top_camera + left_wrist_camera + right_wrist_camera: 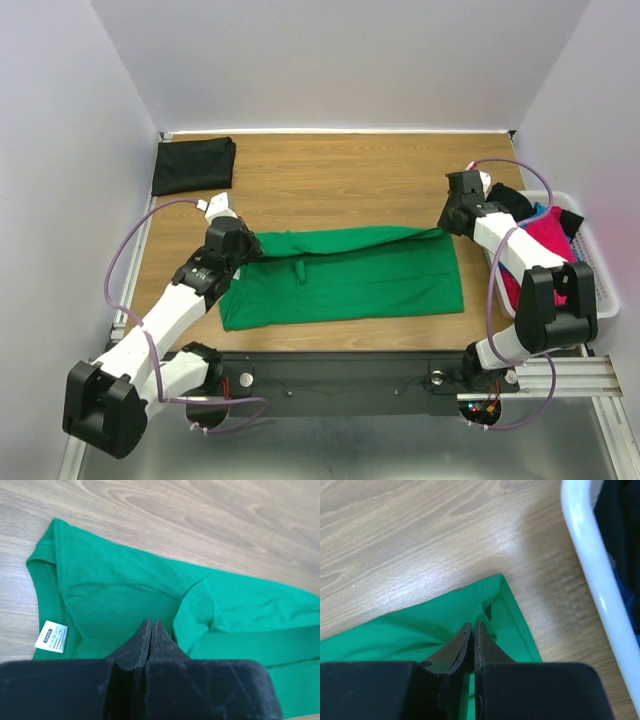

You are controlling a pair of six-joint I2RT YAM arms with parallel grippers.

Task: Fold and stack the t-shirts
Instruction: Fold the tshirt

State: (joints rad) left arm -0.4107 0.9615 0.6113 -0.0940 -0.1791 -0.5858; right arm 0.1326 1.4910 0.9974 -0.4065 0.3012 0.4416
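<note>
My left gripper lowers back onto the t-shirt's near half, which lies below and back from it, next. It will then release, once the held corner is down on the cloth.
A bright green t-shirt [350, 285] lies spread across the middle of the wooden table, its far edge folded toward the front. My left gripper [248, 245] is shut on its far left corner; in the left wrist view the closed gripper [151, 625] sits over the green cloth [120, 580], with the white neck label [51, 636] at lower left. My right gripper [447, 225] is shut on the far right corner; in the right wrist view the gripper [472, 627] pinches the green cloth [420, 630]. A folded black t-shirt [193, 165] lies at the far left corner.
A white plastic basket [600, 290] stands at the table's right edge, holding magenta [550, 235], blue and black cloth. Its rim [585, 555] is close to the right of my right gripper. Grey walls enclose the table on three sides.
</note>
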